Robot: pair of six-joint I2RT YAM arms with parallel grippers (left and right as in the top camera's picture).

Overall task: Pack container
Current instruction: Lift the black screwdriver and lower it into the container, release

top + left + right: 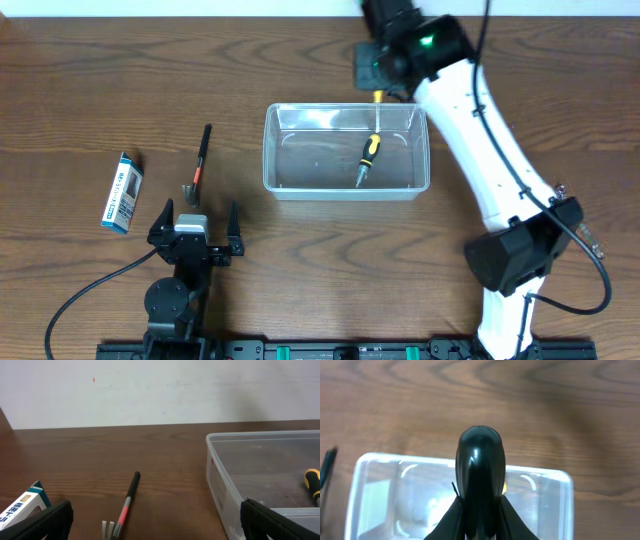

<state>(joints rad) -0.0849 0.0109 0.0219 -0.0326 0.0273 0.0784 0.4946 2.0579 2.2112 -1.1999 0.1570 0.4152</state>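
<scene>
The screwdriver point(368, 155) leaves bare container bottom open, so the right gripper should next move back, to the left in the overhead view and down, and release the tool's handle over that bare bottom.
The clear container point(345, 188) stands mid-table, and a yellow-and-black screwdriver point(368, 155) lies inside it, also showing in the left wrist view point(312, 482). My right gripper point(382, 75) hangs over the container's far rim point(445, 462), shut on a black-handled tool point(480, 460). That tool's yellow part point(378, 97) pokes out below the gripper. My left gripper point(195, 228) rests open near the front edge with nothing between its fingers point(42, 522). Just ahead of it lies a thin black-and-red tool with a metal head point(200, 160), its handle point(127, 502) pointing away.
A small blue-and-white box point(122, 192) lies at the left, beside the left gripper point(20, 507). The right arm's white links point(480, 150) reach across the table's right side to its base at the front right. A pale wall rises behind the table's far edge.
</scene>
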